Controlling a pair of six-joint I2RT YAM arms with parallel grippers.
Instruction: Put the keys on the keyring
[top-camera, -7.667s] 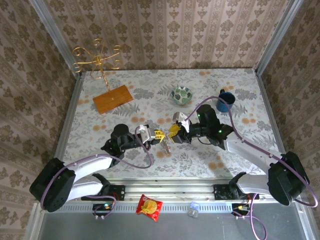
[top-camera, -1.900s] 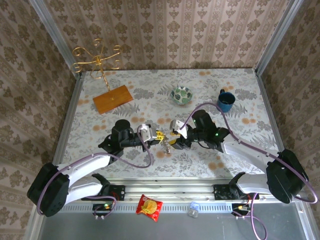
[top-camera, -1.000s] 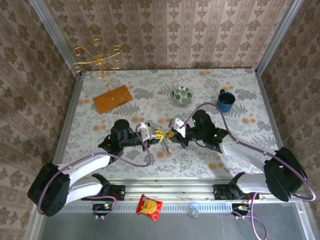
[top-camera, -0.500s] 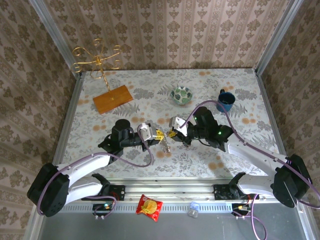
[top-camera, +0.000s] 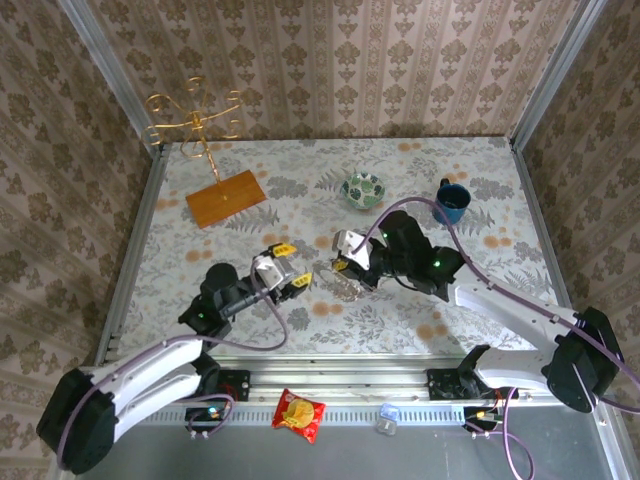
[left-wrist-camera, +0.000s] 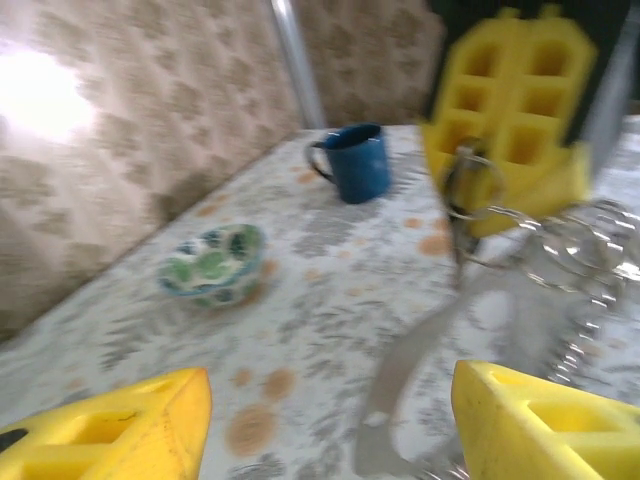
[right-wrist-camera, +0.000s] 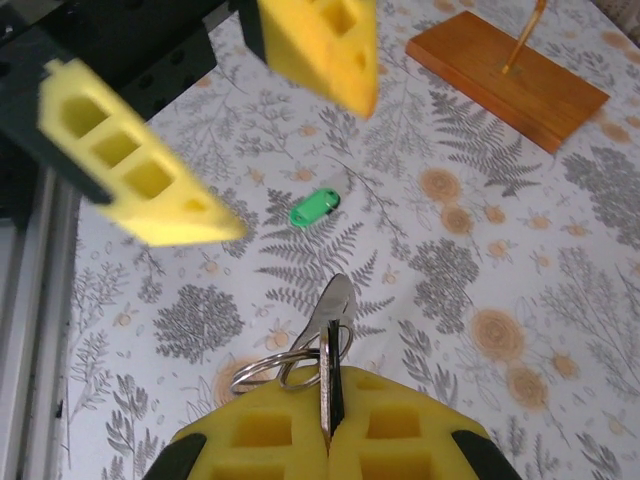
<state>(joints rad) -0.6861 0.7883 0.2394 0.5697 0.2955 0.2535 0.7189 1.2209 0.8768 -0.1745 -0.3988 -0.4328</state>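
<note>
The loops still hang above the table, so my right gripper will next move down to the tablecloth below the keyring (top-camera: 346, 288) and let go of the silver-and-black piece there.
My right gripper (right-wrist-camera: 330, 385) is shut on a flat metal key (right-wrist-camera: 333, 310) whose blade sticks out past the yellow pads. The keyring (right-wrist-camera: 275, 365), thin grey metal loops, hangs through that key. From above, the right gripper (top-camera: 345, 266) is at the table's middle, with the keyring (top-camera: 346, 288) just below it. A small green tag (right-wrist-camera: 315, 208) lies flat on the tablecloth beyond the held keyring. My left gripper (top-camera: 290, 264) stands open to the left, apart from the keyring, with nothing between its fingers (left-wrist-camera: 110, 430). In the left wrist view the right gripper (left-wrist-camera: 500, 205) dangles the keyring (left-wrist-camera: 470, 180).
A patterned bowl (top-camera: 362, 189) and a blue mug (top-camera: 451, 202) stand at the back right. A wooden base (top-camera: 225, 198) with a gold wire stand (top-camera: 192, 118) is at the back left. A snack packet (top-camera: 299, 413) lies off the table's near edge.
My left gripper has opened and drawn back to the left, away from the right gripper. The right gripper has closed on the key, staying in nearly the same place.
</note>
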